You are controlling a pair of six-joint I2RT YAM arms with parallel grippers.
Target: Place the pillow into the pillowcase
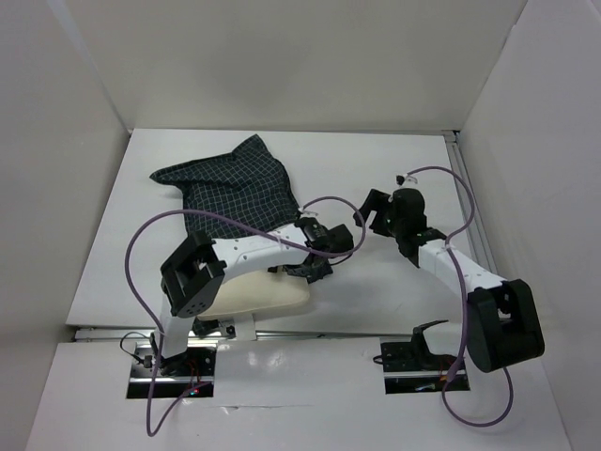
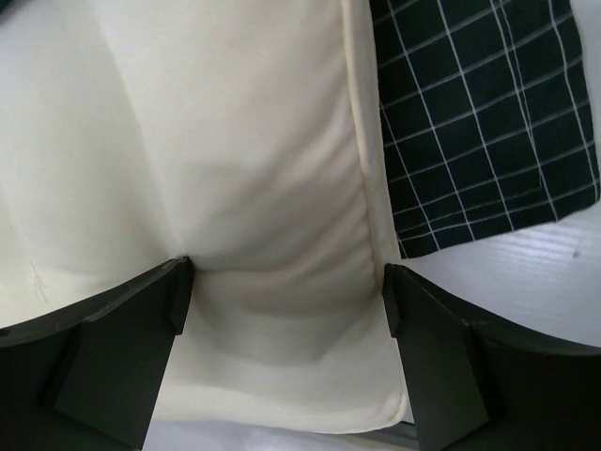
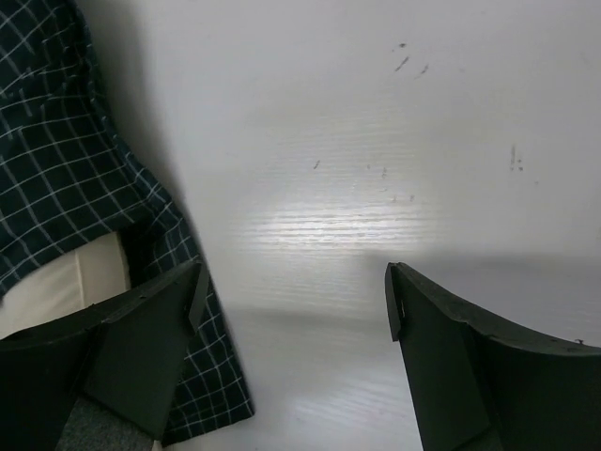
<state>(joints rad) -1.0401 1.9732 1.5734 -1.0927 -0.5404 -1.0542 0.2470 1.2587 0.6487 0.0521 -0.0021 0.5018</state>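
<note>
The pillow's end beside the checked pillowcase gets my left gripper lowered onto it and closed next, because its open fingers already straddle that part of the cream cloth.
The cream pillow (image 1: 263,297) lies near the table's front edge, under my left arm. In the left wrist view it (image 2: 244,169) fills most of the frame. My left gripper (image 1: 302,271) is open, and its fingers straddle the pillow's right end (image 2: 286,296). The dark checked pillowcase (image 1: 228,188) lies spread at the back left, and its edge shows beside the pillow (image 2: 479,122). My right gripper (image 1: 369,214) is open and empty above bare table (image 3: 293,291), just right of the pillowcase's edge (image 3: 66,169). A strip of cream pillow (image 3: 61,287) shows beside that edge.
White walls enclose the table on the left, back and right. A raised rail (image 1: 474,221) runs along the right side. Purple cables (image 1: 141,272) loop over both arms. The table's front edge (image 1: 329,331) lies just below the pillow.
</note>
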